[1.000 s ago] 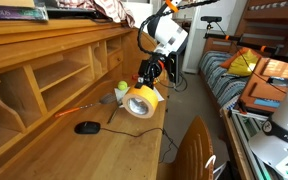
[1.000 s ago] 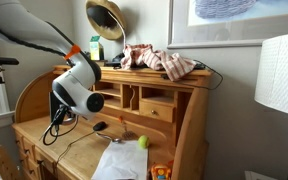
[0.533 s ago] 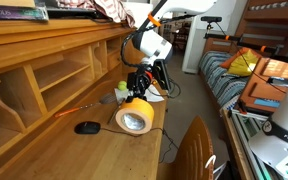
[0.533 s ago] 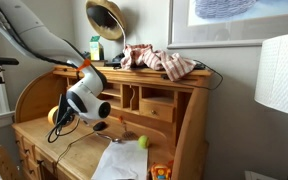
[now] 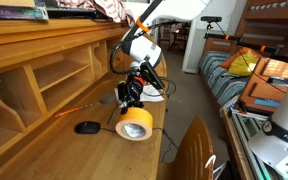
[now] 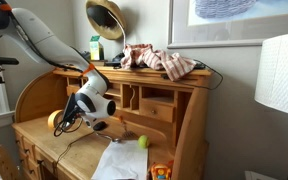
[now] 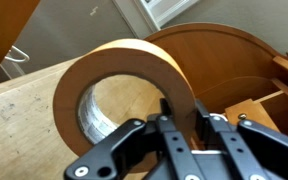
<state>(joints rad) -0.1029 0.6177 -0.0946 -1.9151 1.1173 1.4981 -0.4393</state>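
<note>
My gripper moves down next, sets the roll's rim on the bare desk top (image 5: 132, 151) below it and releases, since the roll still hangs above the wood.
My gripper (image 7: 184, 122) is shut on the wall of a roll of tan tape (image 7: 124, 75), one finger inside the ring and one outside. In both exterior views the gripper (image 5: 133, 98) holds the roll (image 5: 135, 124) low over the wooden desk top (image 5: 104, 150), near its front edge. The roll also shows as a yellow disc (image 6: 55, 118) behind the arm's wrist (image 6: 89, 103). A black computer mouse (image 5: 87, 127) lies on the desk beside the roll, with its cable running back.
A desk hutch with cubbies (image 5: 44, 70) rises along the desk. A yellow-green ball (image 6: 142, 142) and white papers (image 6: 119, 160) lie further along the desk. A wooden chair back (image 5: 194, 150) stands by the desk edge. A bed (image 5: 246, 75) lies beyond.
The arm has come down and toward the hutch, carrying the tape roll from mid-air to just above the desk top. The grip on the roll is unchanged.
</note>
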